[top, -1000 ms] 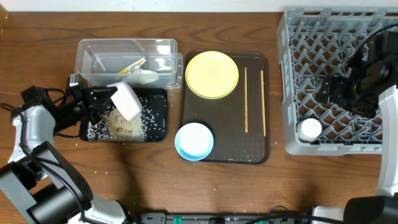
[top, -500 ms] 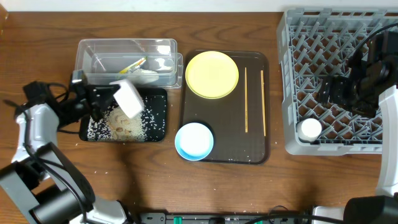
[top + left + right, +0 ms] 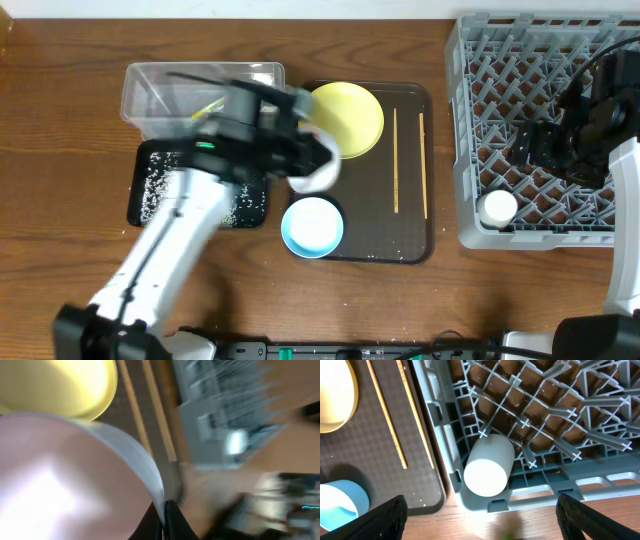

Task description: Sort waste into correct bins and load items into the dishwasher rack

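I need to swing my left gripper toward the chopsticks next and lower it to let go of the beige bowl (image 3: 322,168) beside them on the bare tray (image 3: 371,192), as that patch is clear.
My left gripper (image 3: 300,165) is shut on the rim of the beige bowl (image 3: 322,168) and holds it, blurred, above the brown tray between the yellow plate (image 3: 352,112) and the light blue bowl (image 3: 312,227). In the left wrist view the jaws (image 3: 165,520) pinch the bowl's rim (image 3: 145,467). Two chopsticks (image 3: 396,160) lie on the tray. The white cup (image 3: 497,207) lies in the grey rack (image 3: 520,60). My right gripper (image 3: 482,512) is open and empty above the rack's front left corner, over the cup (image 3: 488,465). White rice lies in the black tray (image 3: 150,190).
The clear tub (image 3: 150,85) stands behind the black tray with something yellow-green (image 3: 207,107) inside. The dark brown serving tray (image 3: 415,240) lies between the bins and the rack. Crumbs dot its front. My right arm (image 3: 590,120) hangs over the rack.
My left arm has swung quickly to the right, carrying the beige bowl from above the black tray to above the brown tray. The right arm has not moved.
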Robot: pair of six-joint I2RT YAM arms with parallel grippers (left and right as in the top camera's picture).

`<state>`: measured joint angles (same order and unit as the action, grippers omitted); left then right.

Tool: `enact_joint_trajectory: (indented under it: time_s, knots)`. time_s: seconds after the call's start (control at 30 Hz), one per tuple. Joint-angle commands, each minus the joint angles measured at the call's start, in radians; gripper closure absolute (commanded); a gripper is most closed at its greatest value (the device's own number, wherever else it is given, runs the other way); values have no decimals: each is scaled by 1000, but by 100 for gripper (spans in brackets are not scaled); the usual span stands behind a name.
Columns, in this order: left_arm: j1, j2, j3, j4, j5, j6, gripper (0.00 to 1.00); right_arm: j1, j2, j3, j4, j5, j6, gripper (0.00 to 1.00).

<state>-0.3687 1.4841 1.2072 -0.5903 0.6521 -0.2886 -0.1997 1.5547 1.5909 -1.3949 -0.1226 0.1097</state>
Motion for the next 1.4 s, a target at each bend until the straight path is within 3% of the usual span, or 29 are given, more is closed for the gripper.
enact_joint_trajectory:
  time_s: [0.0,0.23,0.7,0.73,0.8,0.87,1.0,1.2,1.37]
  knots:
    - [-187,72,6,22,-443,16,94,8,-5,11,0,-13,-14,7]
    - [-421,196,6,147,-666,94,94,18,-5,11,0,-13,-14,7]
    - [-515,323,6,175,-634,134,94,18,-5,11,5,-17,-13,8]
    - [-521,322,6,177,-634,134,92,18,-5,11,6,-20,-13,8]
    - [-532,322,6,177,-634,134,73,18,-5,11,15,-58,-14,8]
    - [-534,319,6,177,-634,134,62,20,-5,11,26,-94,-14,9]
    - [-502,263,23,152,-634,84,51,57,-5,11,72,-167,-14,11]
    - [-343,48,33,37,-634,-22,50,196,1,11,182,-198,-9,14]
    - [-187,-127,33,-67,-634,-43,50,359,44,10,277,-159,11,19]
